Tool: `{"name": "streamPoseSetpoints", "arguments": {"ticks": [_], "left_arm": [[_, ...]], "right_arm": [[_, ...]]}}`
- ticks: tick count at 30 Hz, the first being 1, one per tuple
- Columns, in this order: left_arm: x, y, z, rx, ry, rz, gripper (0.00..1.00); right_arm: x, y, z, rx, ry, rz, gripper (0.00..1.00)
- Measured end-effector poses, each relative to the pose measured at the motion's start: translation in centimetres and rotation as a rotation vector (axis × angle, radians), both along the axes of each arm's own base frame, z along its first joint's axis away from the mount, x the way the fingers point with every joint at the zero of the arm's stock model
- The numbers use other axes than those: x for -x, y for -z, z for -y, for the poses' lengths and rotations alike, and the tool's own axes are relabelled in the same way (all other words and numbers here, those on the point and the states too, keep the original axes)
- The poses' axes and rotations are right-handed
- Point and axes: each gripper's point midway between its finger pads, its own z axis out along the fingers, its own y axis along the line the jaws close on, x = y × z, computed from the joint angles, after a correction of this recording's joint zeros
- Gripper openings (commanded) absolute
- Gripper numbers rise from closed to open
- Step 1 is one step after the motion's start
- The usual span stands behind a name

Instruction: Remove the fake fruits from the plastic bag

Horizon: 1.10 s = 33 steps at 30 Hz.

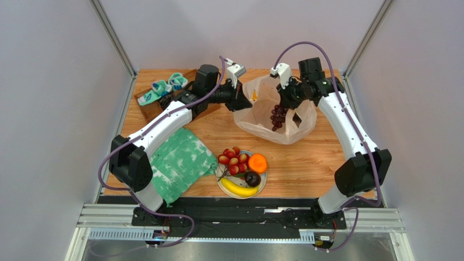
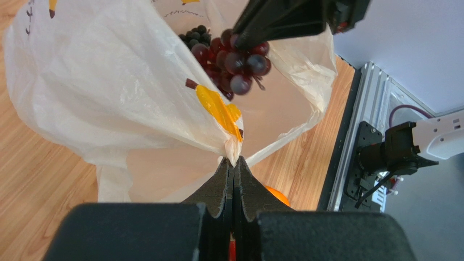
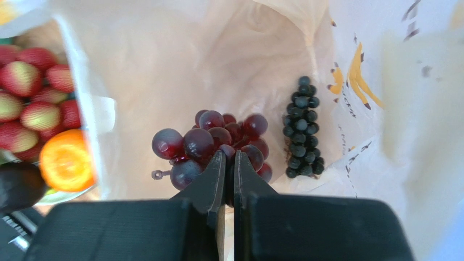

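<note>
I next need to bring my right gripper back from the bag, over the dark round fruit (image 1: 252,178), and let go of the dark red-purple grape bunch there, because its plate already holds other fruits.
The whitish plastic bag (image 1: 275,117) with orange-yellow prints lies open at the back of the table. My left gripper (image 2: 234,161) is shut on its left rim (image 2: 231,149) and holds it up. My right gripper (image 3: 229,156) is shut on a dark red-purple grape bunch (image 3: 209,144), which hangs above the bag's opening (image 1: 279,117). A smaller bunch of black grapes (image 3: 301,128) lies inside the bag. On a plate (image 1: 261,186) in front are the red-yellow ball cluster (image 1: 232,159), an orange (image 1: 257,163), a dark round fruit (image 1: 252,178) and a banana (image 1: 238,188).
A green-white mottled cloth (image 1: 179,163) lies at the front left. A wooden box (image 1: 163,100) with teal-white items (image 1: 163,87) stands at the back left. Grey walls close in the table on three sides.
</note>
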Motion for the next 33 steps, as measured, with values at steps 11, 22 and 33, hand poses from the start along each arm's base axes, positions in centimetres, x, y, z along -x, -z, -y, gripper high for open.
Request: {"name": "streamPoseSetpoints", "arguments": {"ticks": [11, 22, 33], "left_arm": [[-0.7, -1.6, 0.9, 0.061, -0.021, -0.028, 0.0], [-1.0, -2.6, 1.0, 0.079, -0.028, -0.012, 0.0], [-1.2, -2.2, 0.8, 0.061, -0.04, -0.007, 0.0]], "right_arm": [[5.3, 3.6, -0.5, -0.055, -0.033, -0.149, 0.02], [5.4, -2.5, -2.4, -0.206, -0.035, -0.074, 0.02], [3.0, -12.6, -5.7, -0.451, -0.053, 0.084, 0.02]]}}
